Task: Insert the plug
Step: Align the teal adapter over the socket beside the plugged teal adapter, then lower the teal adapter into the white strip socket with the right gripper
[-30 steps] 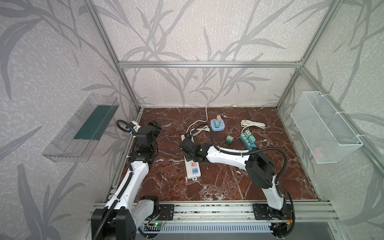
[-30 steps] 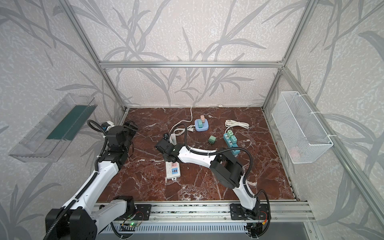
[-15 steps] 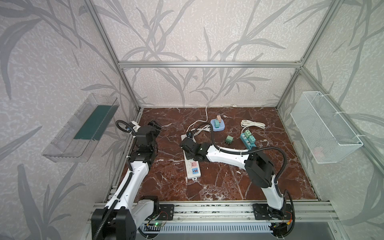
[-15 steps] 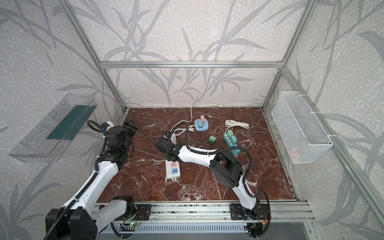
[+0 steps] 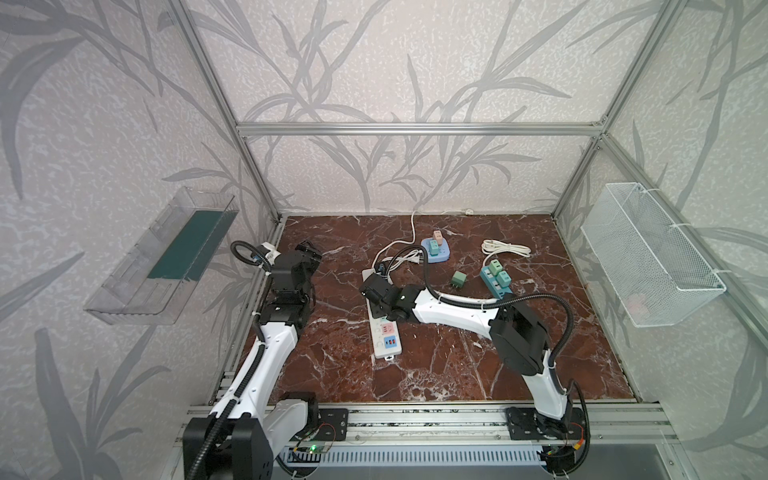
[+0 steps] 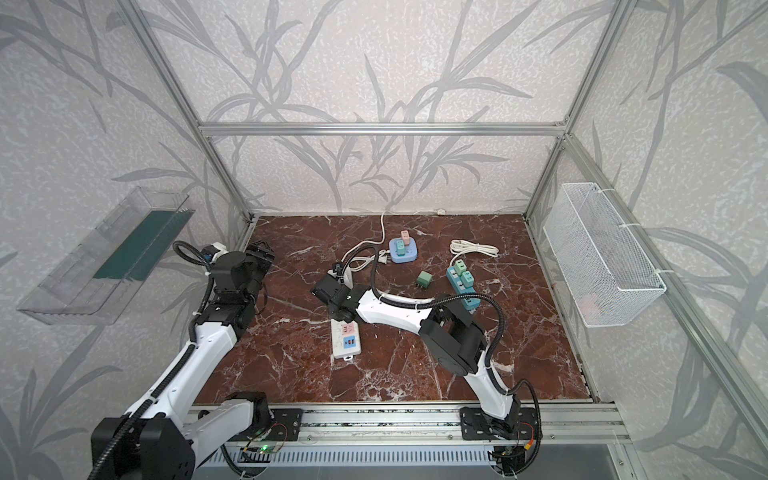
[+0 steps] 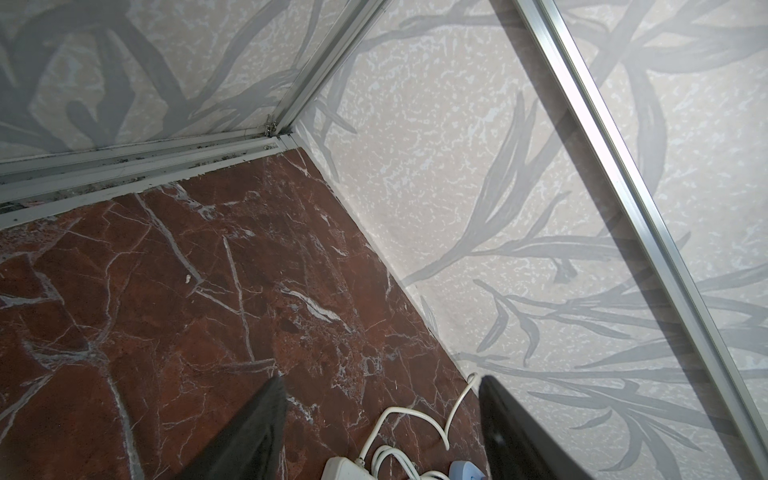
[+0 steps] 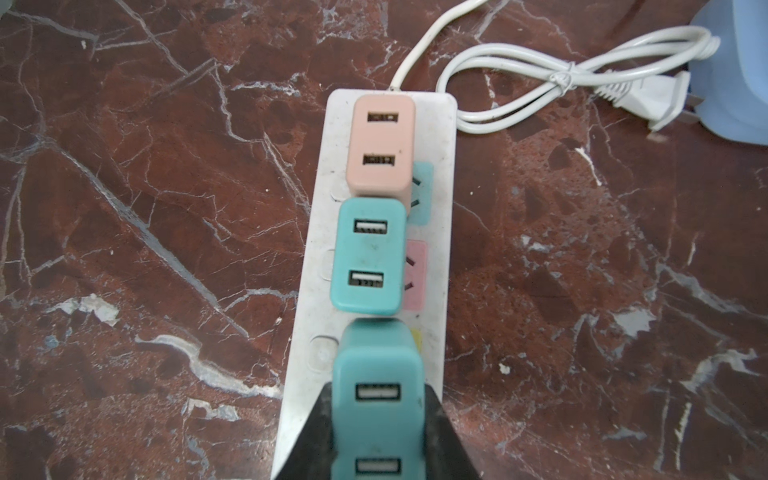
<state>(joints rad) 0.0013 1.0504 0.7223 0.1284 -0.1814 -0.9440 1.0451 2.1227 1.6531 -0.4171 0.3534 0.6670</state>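
I will lower my right gripper next, press the higher-standing second teal plug into the yellow-marked socket, level with the seated plugs, and release it.
A white power strip lies on the marble floor, seen in both top views. A pink plug and a teal plug sit in its first two sockets. My right gripper is shut on a second teal plug, which stands over the strip's yellow-marked socket. Its prongs are hidden. From above, the right gripper is over the strip's far half. My left gripper stands open and holds nothing, near the back left corner.
A blue round socket hub with plugs, a loose green plug, a teal strip and a coiled white cable lie at the back right. A wire basket hangs on the right wall, a clear tray on the left.
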